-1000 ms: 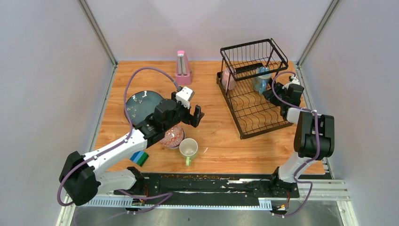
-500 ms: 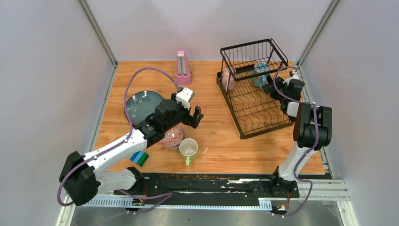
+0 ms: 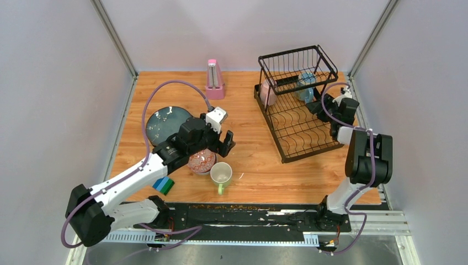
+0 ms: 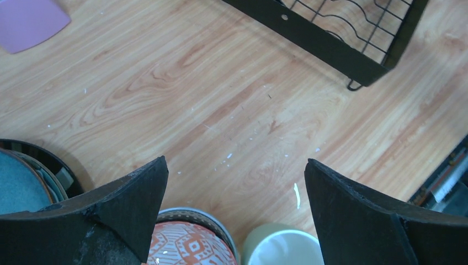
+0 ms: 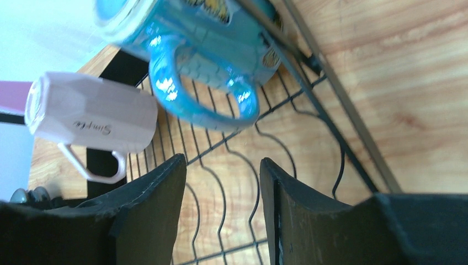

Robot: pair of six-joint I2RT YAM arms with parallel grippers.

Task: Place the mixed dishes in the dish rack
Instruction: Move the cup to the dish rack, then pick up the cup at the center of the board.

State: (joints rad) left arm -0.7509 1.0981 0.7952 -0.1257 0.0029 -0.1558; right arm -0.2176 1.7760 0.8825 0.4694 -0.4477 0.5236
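Next, the left gripper lowers its fingers backward onto the pale green mug's rim opposite the bowl. The pale green mug (image 3: pixel 221 174) stands opening up, below the gripper and toward my base.
The black wire dish rack (image 3: pixel 301 124) stands at the back right. A pink-white mug (image 3: pixel 267 91) and a blue mug (image 3: pixel 305 84) lie at its basket end. My right gripper (image 3: pixel 319 105) hovers over the rack floor, open and empty. In the right wrist view the blue mug (image 5: pixel 198 33) and pink mug (image 5: pixel 94 113) lie just beyond my right gripper (image 5: pixel 223 160). My left gripper (image 3: pixel 221 144) is wide open above the red-patterned bowl (image 3: pixel 202 160) and pale green mug (image 3: pixel 221 174). The left wrist view shows both, the bowl (image 4: pixel 187 245) and the mug (image 4: pixel 281 248), below my left gripper (image 4: pixel 236 162).
A blue-grey plate (image 3: pixel 164 122) lies at the left, partly under the left arm. The pink metronome (image 3: pixel 214 80) stands at the back. A blue-green striped block (image 3: pixel 163 185) sits near the front edge. Grey walls close in both sides.
The right gripper opened wider by the blue mug at the rack's basket end and drew back from it. The left gripper shifted slightly nearer, over the bowl and green mug.
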